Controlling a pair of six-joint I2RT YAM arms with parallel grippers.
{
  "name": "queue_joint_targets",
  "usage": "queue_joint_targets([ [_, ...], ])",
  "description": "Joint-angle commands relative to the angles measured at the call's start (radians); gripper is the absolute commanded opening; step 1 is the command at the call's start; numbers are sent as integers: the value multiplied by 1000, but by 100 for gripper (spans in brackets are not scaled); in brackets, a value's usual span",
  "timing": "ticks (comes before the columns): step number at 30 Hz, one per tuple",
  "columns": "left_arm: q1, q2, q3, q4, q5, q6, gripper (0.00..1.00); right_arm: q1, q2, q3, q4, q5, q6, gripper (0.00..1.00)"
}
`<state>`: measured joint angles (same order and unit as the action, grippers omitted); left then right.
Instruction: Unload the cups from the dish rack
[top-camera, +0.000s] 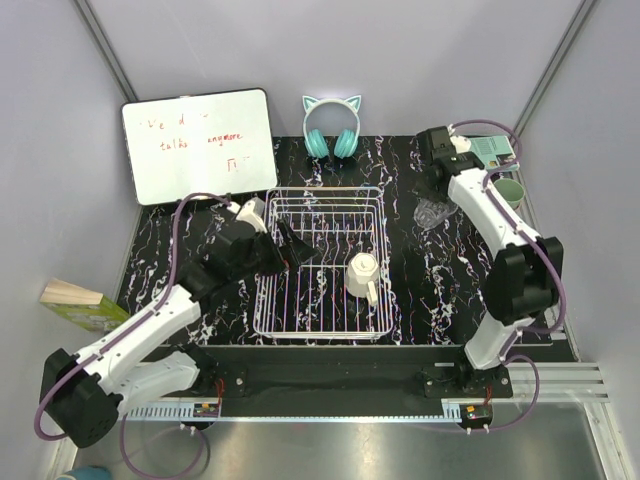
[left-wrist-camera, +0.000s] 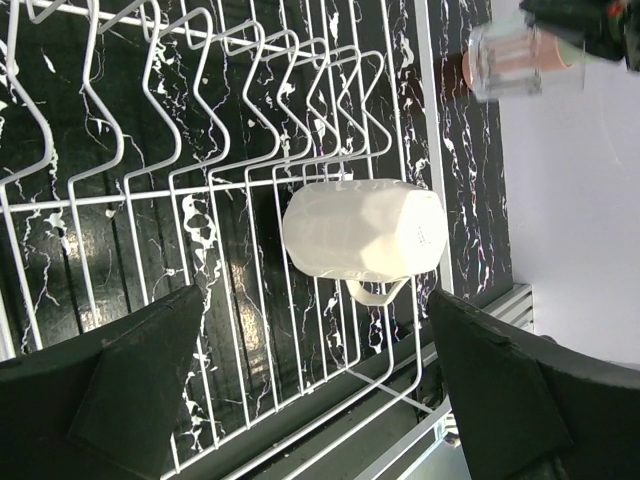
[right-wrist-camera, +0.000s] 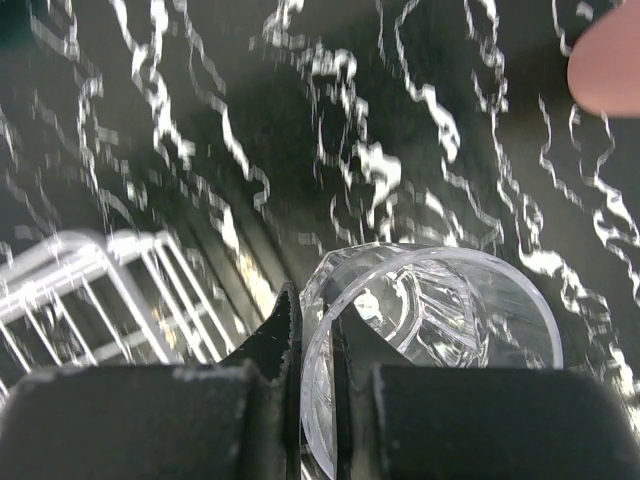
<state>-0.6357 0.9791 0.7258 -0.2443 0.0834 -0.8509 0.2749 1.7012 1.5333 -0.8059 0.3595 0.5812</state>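
Observation:
My right gripper should lower and shift away from the rack's corner to bring the glass (right-wrist-camera: 440, 320) onto the tabletop beside the salmon-pink cup (right-wrist-camera: 610, 60), because that spot is bare.
The white wire dish rack (top-camera: 320, 262) sits mid-table. A cream-white mug (top-camera: 362, 275) stands in its right part, with the handle toward me. My left gripper (top-camera: 290, 245) is open and empty over the rack's left half, short of the mug (left-wrist-camera: 330, 400). My right gripper (top-camera: 437, 200) is shut on the rim of the clear glass (right-wrist-camera: 440, 320), one finger inside and one outside, right of the rack. A sage-green cup (top-camera: 508, 192) stands far right. A salmon-pink cup (right-wrist-camera: 610, 60) shows beyond the glass.
A whiteboard (top-camera: 200, 145) and teal cat-ear headphones (top-camera: 332, 125) lie at the back. A light blue thing (top-camera: 493, 150) stands behind the green cup. A book (top-camera: 80, 305) sits off the table's left edge. The rack's corner (right-wrist-camera: 100, 290) is left of the glass.

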Motion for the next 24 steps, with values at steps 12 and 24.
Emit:
queue_joint_targets([
  [12,2,-17,-16,11,-14,13,99,-98,319,283,-33,124,-92,0],
  [24,2,-7,-28,10,-10,9,99,-112,414,242,-32,130,-80,0],
])
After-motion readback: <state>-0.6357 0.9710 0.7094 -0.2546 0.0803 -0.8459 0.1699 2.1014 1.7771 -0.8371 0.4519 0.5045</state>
